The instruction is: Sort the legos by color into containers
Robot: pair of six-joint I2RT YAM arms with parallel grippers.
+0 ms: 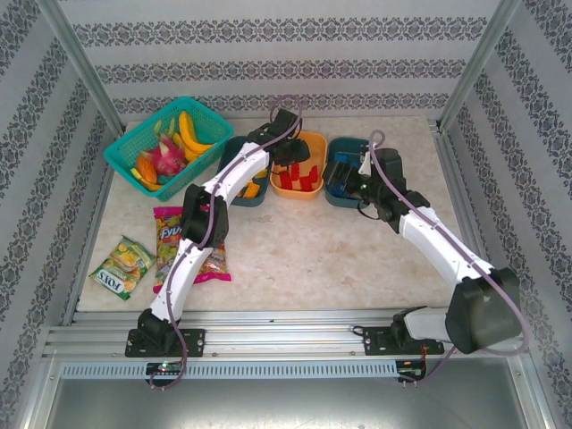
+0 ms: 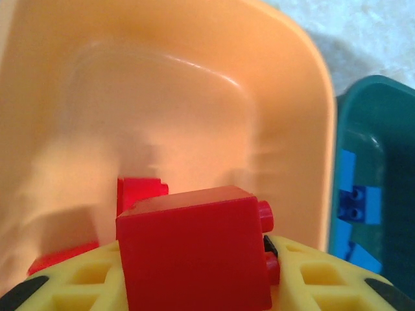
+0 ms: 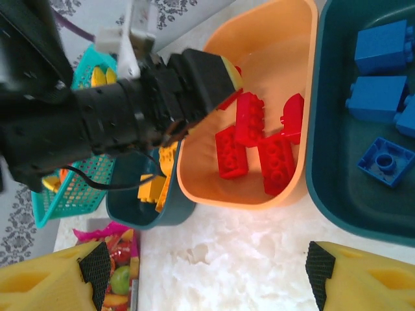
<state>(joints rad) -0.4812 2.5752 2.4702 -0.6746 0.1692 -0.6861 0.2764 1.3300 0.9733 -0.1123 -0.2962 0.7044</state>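
Observation:
I will carry the red brick (image 2: 194,249) with my left gripper and release it at the orange tray's side by the blue legos, as this tray holds the reds.
My left gripper (image 1: 290,161) hangs over the back of the orange tray (image 1: 315,143) and is shut on a red lego brick (image 2: 194,249) between its yellow fingers (image 2: 324,282). Several more red legos (image 3: 259,146) lie in the orange tray (image 3: 214,188). The right teal tray (image 3: 337,194) holds blue legos (image 3: 376,97). The left teal tray (image 3: 130,214) holds yellow legos (image 3: 155,188). My right gripper (image 3: 207,278) is open with nothing in it, above bare table just in front of the trays; from above, the right gripper (image 1: 347,186) is by the right teal tray (image 1: 332,198).
A turquoise mesh basket (image 1: 125,161) of toy fruit stands at the back left. Two candy bags (image 1: 183,241) (image 1: 122,265) lie on the left of the table. The left arm (image 3: 97,110) stretches over the left teal tray. Metal frame posts stand at the back corners.

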